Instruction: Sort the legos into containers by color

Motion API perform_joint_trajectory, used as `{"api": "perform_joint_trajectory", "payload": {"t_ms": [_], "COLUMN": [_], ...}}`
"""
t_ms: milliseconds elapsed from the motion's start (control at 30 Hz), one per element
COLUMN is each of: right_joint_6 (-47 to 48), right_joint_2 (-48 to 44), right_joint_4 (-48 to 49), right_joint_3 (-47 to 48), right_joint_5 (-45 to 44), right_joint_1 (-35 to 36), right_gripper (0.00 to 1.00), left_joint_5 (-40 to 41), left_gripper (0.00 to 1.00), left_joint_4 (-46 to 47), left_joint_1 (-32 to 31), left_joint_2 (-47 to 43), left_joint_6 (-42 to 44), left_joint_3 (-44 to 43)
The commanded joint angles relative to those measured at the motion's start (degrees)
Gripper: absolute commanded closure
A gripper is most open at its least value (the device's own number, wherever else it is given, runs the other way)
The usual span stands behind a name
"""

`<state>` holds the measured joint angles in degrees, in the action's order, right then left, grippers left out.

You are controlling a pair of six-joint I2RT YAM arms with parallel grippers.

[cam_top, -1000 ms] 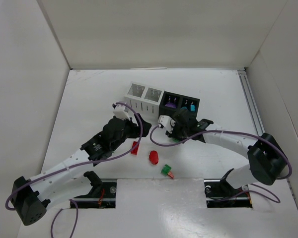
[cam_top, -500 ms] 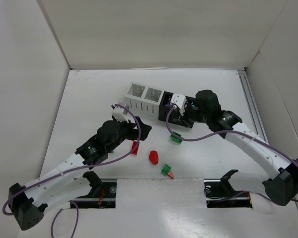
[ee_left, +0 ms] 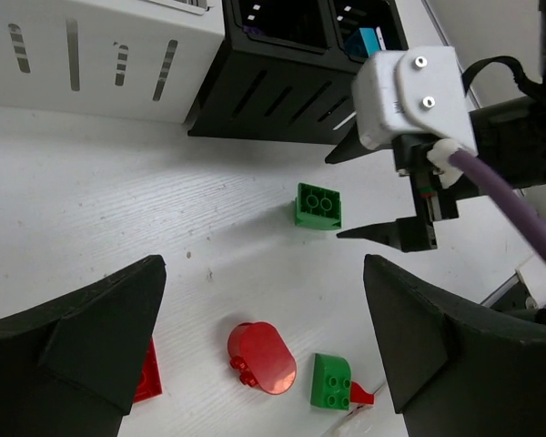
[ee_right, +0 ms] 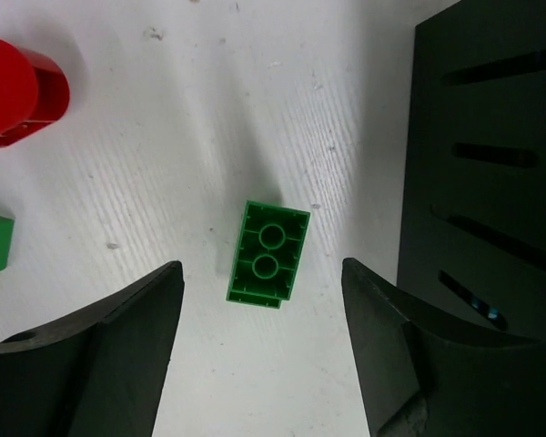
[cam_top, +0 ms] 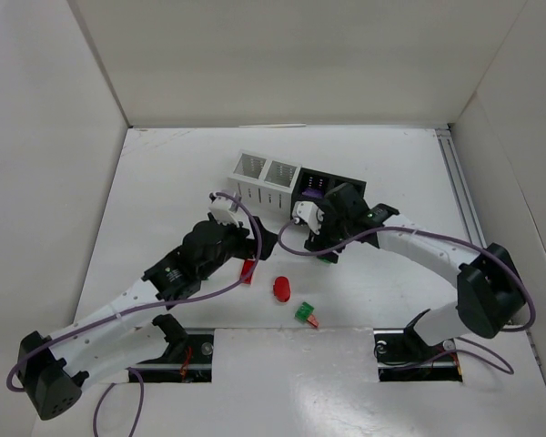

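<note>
The robot's right gripper will go down next and close across the long sides of the green brick.
The containers (cam_top: 267, 192) stand in a row, two white cups then two black (ee_left: 282, 82). A purple lego (cam_top: 313, 193) lies in the third cup and a teal one (ee_left: 369, 41) in the fourth. My right gripper (ee_right: 261, 269) is open and straddles a green brick (ee_right: 267, 253) that lies studs-down on the table (ee_left: 318, 205). My left gripper (ee_left: 264, 273) hangs open above a red oval (ee_left: 262, 357), nothing between its fingers. A red brick (ee_left: 146, 373) lies by its left finger. A green rounded piece (ee_left: 333, 381) touches a small red piece (ee_left: 362, 395).
White walls close in the table on three sides. The black cup wall (ee_right: 491, 155) stands just right of my right gripper's finger. The two arms are close together near the table's middle (cam_top: 282, 241). A metal rail (cam_top: 460, 196) runs along the right edge.
My right arm went up to the black cups and came back down over the green brick, its jaws going from shut to open. The left arm barely shifted.
</note>
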<state>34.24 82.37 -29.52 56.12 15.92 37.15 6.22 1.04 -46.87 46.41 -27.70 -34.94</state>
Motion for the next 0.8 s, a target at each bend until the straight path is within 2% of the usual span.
{"api": "perform_joint_trajectory", "payload": {"t_ms": [0,233,567,700,733,767], "right_joint_6": [0.2,-2.7,-3.8,-5.0,-5.8,-5.8], "right_joint_2": [1.6,4.2,6.3,6.3,5.6,5.0], "right_joint_4": [2.0,3.7,6.6,7.1,7.1,7.1], "right_joint_3": [0.1,-0.9,-2.7,-3.2,-3.2,-3.2], "right_joint_5": [-3.2,-8.4,-7.0,-7.6,-7.6,-7.6], "right_joint_1": [1.1,1.1,1.6,1.6,1.6,1.6], "right_gripper": [0.25,0.24,0.25,0.42,0.57,0.62], "left_joint_5": [-0.4,0.1,0.1,0.1,0.1,0.1], "left_gripper": [0.12,0.12,0.12,0.12,0.12,0.12], "left_joint_4": [2.0,1.5,1.5,1.5,1.5,1.5], "left_joint_1": [-0.3,-0.3,-0.3,-0.3,-0.3,-0.3], "left_joint_2": [-0.3,-0.3,-0.8,-0.8,-0.8,-0.8], "left_joint_6": [0.5,-0.1,-0.6,-1.1,-1.1,-1.1], "left_joint_3": [1.0,1.5,2.6,2.6,2.6,2.6]}}
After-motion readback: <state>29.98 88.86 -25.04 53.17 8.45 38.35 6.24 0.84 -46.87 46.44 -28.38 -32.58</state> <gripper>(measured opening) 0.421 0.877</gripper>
